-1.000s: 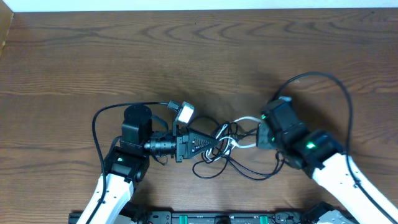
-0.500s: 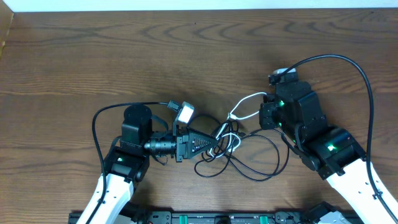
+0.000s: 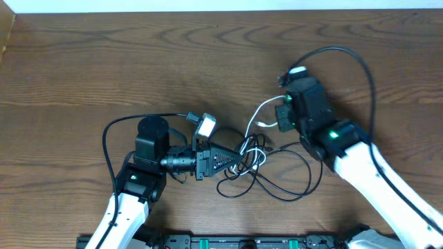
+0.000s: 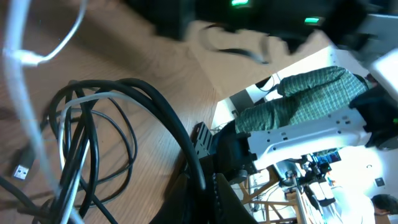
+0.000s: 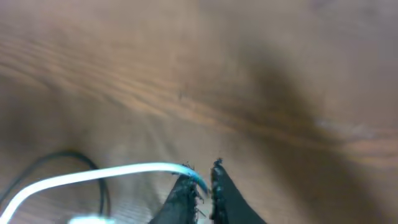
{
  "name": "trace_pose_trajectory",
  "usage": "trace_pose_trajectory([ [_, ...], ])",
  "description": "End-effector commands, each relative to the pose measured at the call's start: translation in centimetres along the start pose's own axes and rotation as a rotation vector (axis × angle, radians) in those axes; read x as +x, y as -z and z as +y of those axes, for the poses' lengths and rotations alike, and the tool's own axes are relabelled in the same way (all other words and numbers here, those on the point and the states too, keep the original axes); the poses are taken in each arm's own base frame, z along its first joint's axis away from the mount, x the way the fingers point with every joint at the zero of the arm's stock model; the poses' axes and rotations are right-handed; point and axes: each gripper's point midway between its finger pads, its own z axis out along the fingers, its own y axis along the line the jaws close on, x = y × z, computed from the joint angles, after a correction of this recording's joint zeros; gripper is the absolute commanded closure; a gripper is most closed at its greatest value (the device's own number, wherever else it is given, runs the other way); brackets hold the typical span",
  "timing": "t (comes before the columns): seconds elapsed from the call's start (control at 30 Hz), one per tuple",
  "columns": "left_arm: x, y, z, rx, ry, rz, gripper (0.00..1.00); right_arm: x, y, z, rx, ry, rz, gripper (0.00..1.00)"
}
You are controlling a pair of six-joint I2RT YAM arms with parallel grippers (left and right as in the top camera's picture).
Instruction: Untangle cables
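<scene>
The black cable goes to the left in the overhead view next, since clear tabletop lies there. My left gripper then tilts downward and releases the cable.
The cables lie tangled at mid-table: black cables point(image 3: 273, 181) in loops, with a white cable point(image 3: 255, 116) arcing up out of them toward my right gripper point(image 3: 281, 116). In the right wrist view the white cable point(image 5: 93, 177) ends between the jaws of the right gripper point(image 5: 205, 169). It rests against one finger, and the jaws stand a narrow gap apart. My left gripper point(image 3: 243, 156) is raised above the table at the tangle's left side. In the left wrist view the left gripper point(image 4: 202, 186) is shut on a thick black cable point(image 4: 155, 106). A small plug point(image 4: 22, 169) lies nearby.
The brown wooden table point(image 3: 104, 62) ends at a white wall along the top. The right arm's own thick black wire point(image 3: 365, 69) arches over its wrist. The left arm's wire point(image 3: 107, 138) loops out to the left.
My right gripper has moved up and to the left, drawing the white cable out of the tangle. Its jaws have parted slightly. The left gripper has stayed put on the black cable.
</scene>
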Motion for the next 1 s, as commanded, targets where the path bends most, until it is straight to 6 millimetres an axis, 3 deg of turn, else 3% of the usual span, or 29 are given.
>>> trace_pose_trajectory([
  [0.0,-0.1,0.1,-0.5,0.018,-0.039,0.004,0.92,1.3,-1.7,-0.4,0.036,-0.06,0.064,0.77],
  [0.13,-0.5,0.1,0.0,-0.012,-0.039,-0.016,0.92,2.3,-1.7,-0.6,0.049,-0.139,0.105,0.63],
  [0.3,-1.5,0.2,1.5,-0.1,-0.038,-0.073,0.92,1.8,0.5,0.3,-0.03,-0.193,0.088,0.48],
  [0.4,-2.3,0.4,2.6,-0.169,-0.032,-0.117,0.92,1.3,2.9,1.7,-0.144,-0.202,0.071,0.47],
  [0.53,-3.3,1.0,4.7,-0.287,-0.017,-0.184,0.92,1.8,5.1,1.7,-0.174,-0.203,0.078,0.48],
  [0.77,-2.7,3.4,9.9,-0.577,0.104,-0.252,0.92,4.0,6.0,1.2,-0.158,-0.194,0.155,0.48],
  [0.8,-2.3,3.9,10.8,-0.628,0.127,-0.256,0.92,4.2,6.0,1.2,-0.157,-0.193,0.164,0.44],
  [0.83,-1.8,4.4,11.6,-0.678,0.151,-0.256,0.92,4.3,6.0,1.1,-0.156,-0.193,0.166,0.31],
  [0.97,-0.8,5.1,12.7,-0.747,0.195,-0.241,0.92,4.3,6.1,1.3,-0.162,-0.217,0.171,0.19],
])
